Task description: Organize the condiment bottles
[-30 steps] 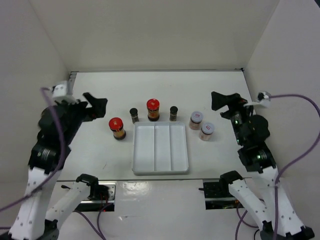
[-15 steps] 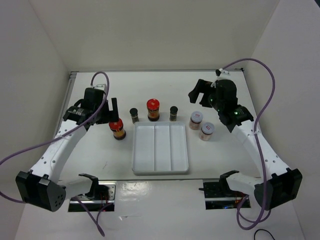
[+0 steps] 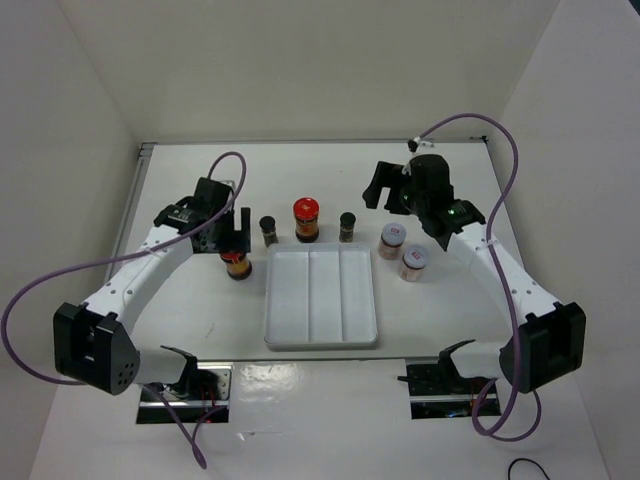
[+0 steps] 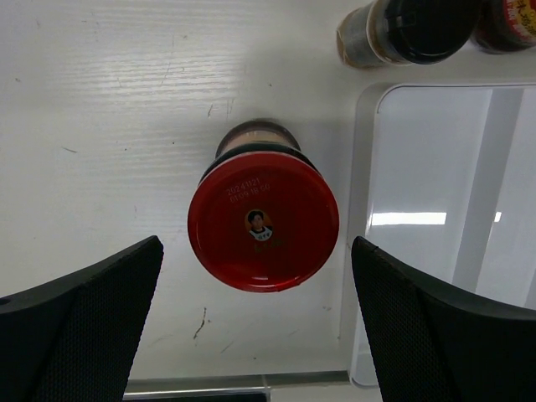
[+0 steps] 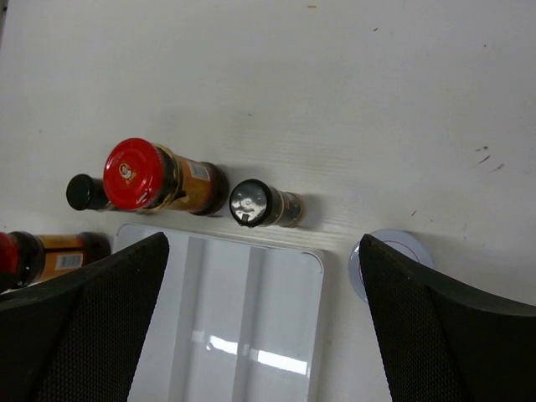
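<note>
The red cap of the jar beside the tray is below my left gripper, centered between its spread fingers. I will lower my left gripper until those fingers are on either side of the cap, then close it.
Six condiment bottles stand upright around the white tray (image 3: 320, 335). The left red-capped jar (image 3: 238, 266) (image 4: 263, 222) lies straight below my open left gripper (image 3: 234, 236) (image 4: 255, 241), between its spread fingers but apart from them. Behind the tray stand a second red-capped jar (image 3: 307, 219) (image 5: 138, 173) and two dark black-capped jars (image 3: 268, 230) (image 3: 347, 226). Two pinkish pale-lidded jars (image 3: 392, 238) (image 3: 414, 262) sit to the tray's right. My right gripper (image 3: 386, 190) (image 5: 264, 241) hangs open high above the tray's back right corner, near the right dark jar (image 5: 251, 203), holding nothing.
The tray (image 5: 226, 327) has three long empty sections. Its left rim (image 4: 362, 209) runs close beside the left red-capped jar. White walls enclose the table on three sides. Purple cables loop above both arms.
Both arms have swung in from the table's sides toward the jars. The left gripper has come over the left red-capped jar; the right has moved over the tray's back right corner.
</note>
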`<state>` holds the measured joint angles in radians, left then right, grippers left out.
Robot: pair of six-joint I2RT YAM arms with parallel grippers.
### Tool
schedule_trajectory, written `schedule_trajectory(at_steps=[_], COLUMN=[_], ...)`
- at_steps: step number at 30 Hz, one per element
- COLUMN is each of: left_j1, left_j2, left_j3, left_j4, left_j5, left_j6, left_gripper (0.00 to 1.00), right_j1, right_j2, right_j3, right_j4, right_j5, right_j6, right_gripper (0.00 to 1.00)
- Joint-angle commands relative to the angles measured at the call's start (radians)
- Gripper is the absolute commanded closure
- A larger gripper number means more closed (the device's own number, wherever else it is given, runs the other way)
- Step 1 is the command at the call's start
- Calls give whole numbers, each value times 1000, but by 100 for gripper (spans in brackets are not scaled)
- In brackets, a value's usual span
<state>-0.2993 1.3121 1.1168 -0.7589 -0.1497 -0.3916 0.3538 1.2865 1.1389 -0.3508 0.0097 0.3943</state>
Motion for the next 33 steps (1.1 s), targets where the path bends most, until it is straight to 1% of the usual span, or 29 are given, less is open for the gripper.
schedule_trajectory(at_steps=[1,7,13,20,22,24,29,30,33], left_j1=[-8,-26,-26,-26,-26,-26,-26,-26,-26], left_j2=[38,85,96,161,170,170,170,179,179], left_j3=[0,0,9,18,18,18,18,18,18], left_j4=[12,12,32,52,52,61,61,61,61], left_j5=[-27,-66,-67,-67,-76,-76,-76,-76,-67], left_j6=[5,-13,-23,-23,-23,-23,-23,-23,-23], left_gripper=[1,1,1,2,6,7,14,18,25], right_j1=[7,16,16,16,16,16,25,25,25], right_j2=[19,28,47,65,65,65,74,74,74], right_j3=[42,61,70,70,70,70,61,61,61], right_j4=[27,36,36,36,36,36,36,36,36], right_j5=[-17,-17,-17,-17,-17,-17,-27,-27,-27], right_j6=[-17,-17,-17,-17,-17,-17,-8,-8,-8], right_gripper=[1,1,1,1,1,1,1,1,1])
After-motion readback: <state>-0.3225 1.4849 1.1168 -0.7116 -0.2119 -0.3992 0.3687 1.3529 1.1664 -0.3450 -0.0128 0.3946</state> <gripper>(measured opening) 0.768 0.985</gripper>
